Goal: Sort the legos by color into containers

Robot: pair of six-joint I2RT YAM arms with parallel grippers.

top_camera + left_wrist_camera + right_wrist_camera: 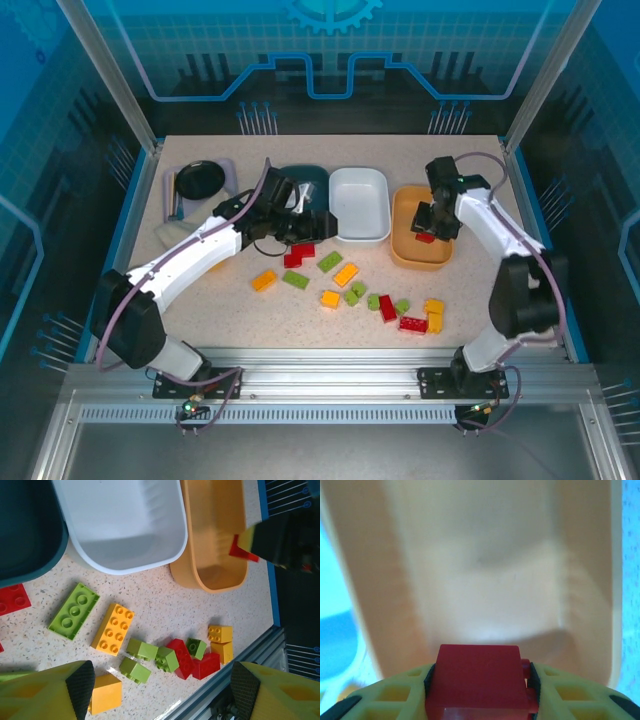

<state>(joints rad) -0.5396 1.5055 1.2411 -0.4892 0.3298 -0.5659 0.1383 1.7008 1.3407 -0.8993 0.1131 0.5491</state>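
The orange tray's bare bottom is open below my right gripper's fingers. My right gripper needs to lower toward the tray's bottom next and let go of the red lego there.
Over the orange tray (420, 258), my right gripper (428, 230) is shut on a red lego (425, 238). In the right wrist view that red lego (477, 680) sits between the pads, with the orange tray's floor (495, 580) behind it. My left gripper (305, 228) hovers open and holds nothing, beside the dark teal tray (300, 178) and above two red legos (298, 255). Its fingers (80, 687) frame the loose legos. Those include a lime green lego (74, 610), an orange-yellow lego (113, 628) and a red lego (182, 657). The white tray (360, 205) stands between the other two trays.
A lavender tray (172, 208) with a black round bowl (200, 180) sits at the back left. Several red, green and orange-yellow legos lie scattered across the table's middle (350, 290). A metal rail (235, 665) runs along the near edge.
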